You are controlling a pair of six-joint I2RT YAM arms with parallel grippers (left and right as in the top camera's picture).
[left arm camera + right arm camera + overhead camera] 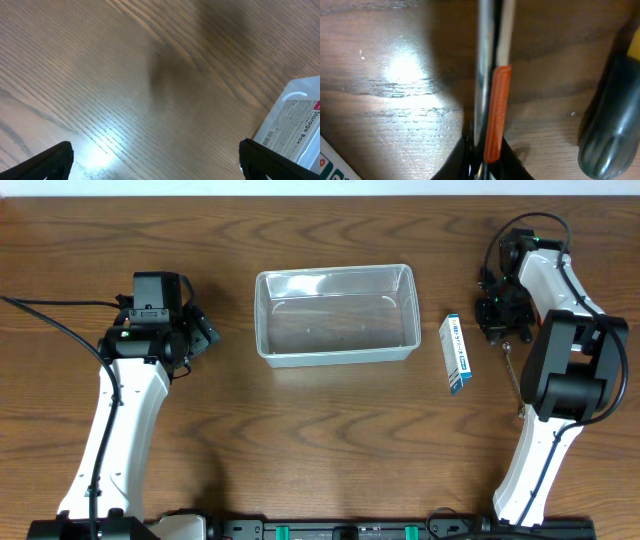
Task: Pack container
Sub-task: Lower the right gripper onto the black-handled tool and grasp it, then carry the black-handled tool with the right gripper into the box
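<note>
The right gripper lifts and swings over the tub's empty bottom, to its left in the overhead view, next, then lowers and releases the tool.
The container [335, 352] is a clear plastic tub at the table's middle, and nothing shows inside it. Its labelled corner shows at the right of the left wrist view [300, 120]. My left gripper [203, 332] is open and empty over bare wood left of the tub; its fingers [155, 160] are spread wide. My right gripper [496, 315] is at the far right. In the right wrist view the fingers [487, 162] are shut on a thin tool [492, 90] with a metal shaft and an orange strip, close above the wood.
A small blue-and-white box [457, 352] lies between the tub and the right arm; its corner shows in the right wrist view [332, 162]. A thin metal shaft [514, 380] lies by the right arm. A grey and yellow tool handle [612, 115] lies right of the held tool.
</note>
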